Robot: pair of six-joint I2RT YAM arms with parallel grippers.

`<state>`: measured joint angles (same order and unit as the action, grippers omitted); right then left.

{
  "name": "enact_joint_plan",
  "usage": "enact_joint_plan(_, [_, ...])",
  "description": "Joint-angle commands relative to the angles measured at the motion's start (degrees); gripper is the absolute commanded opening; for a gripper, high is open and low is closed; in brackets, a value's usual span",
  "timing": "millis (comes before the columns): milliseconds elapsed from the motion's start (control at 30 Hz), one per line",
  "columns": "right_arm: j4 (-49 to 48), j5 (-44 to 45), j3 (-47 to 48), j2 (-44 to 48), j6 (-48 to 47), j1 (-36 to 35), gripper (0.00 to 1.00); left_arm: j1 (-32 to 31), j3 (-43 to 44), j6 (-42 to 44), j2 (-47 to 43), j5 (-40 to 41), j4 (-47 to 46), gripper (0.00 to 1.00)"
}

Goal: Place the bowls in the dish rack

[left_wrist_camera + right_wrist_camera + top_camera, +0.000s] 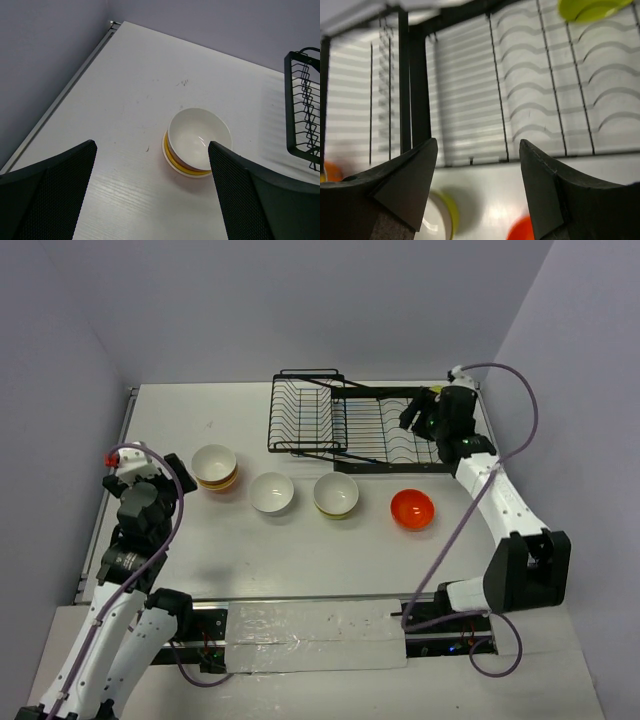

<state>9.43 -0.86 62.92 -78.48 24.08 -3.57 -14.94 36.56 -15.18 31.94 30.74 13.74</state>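
Observation:
My right gripper comes back from the rack (350, 430) and down onto the orange-red bowl's rim (393, 507) facing the lime-green-sided bowl next, since it's still outside the rack.
The black wire dish rack (350, 430) stands at the back of the table. Four spots in a row in front of it hold bowls: a white bowl stacked on a yellow-orange one (215, 467), a white bowl (272, 493), a white bowl stacked on a lime-green one, and an orange-red bowl (412, 509). A lime-green bowl (587, 7) sits at the rack's right end. My right gripper (415, 418) hovers over the rack's right end, open and empty (477, 145). My left gripper (168, 464) is open and empty, just left of the stack (199, 140) with the yellow-orange bowl.
The walls close in at the back and on both sides. The rack's taller basket section (305, 105) is to the right of the stack with the yellow-orange bowl. The table's metal edge strip (128, 420) runs along the left side.

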Motion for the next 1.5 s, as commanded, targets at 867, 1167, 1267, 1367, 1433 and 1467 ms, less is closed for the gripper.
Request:
enact_joint_plan(867, [26.34,12.20,-10.71,-1.50,2.03,-21.47,0.46,-0.18,-8.43,1.82,-6.45,3.89,-9.08,0.98])
enact_joint_plan(1167, [25.73,14.22,-10.45,-4.23,1.68,-22.18,0.37,-0.18,-8.69,2.08,-6.28,3.71,-9.69,0.98])
enact_joint_plan(1267, [25.46,14.31,-10.45,-4.93,1.50,-22.18,0.34,-0.18,-8.78,2.17,-6.19,3.45,-9.78,0.98])
enact_joint_plan(1367, [25.37,14.14,-10.44,-5.54,1.32,-22.27,0.31,-0.18,-8.78,2.17,-6.10,3.53,-9.69,0.98])
enact_joint_plan(1433, [25.55,14.22,-10.36,-5.46,1.41,-22.44,0.27,-0.18,-8.69,2.17,-6.19,3.71,-9.69,0.98])
enact_joint_plan(1467, [25.64,14.40,-10.01,-5.28,1.33,-22.44,0.21,-0.18,-8.69,2.17,-6.28,3.80,-9.61,0.98])
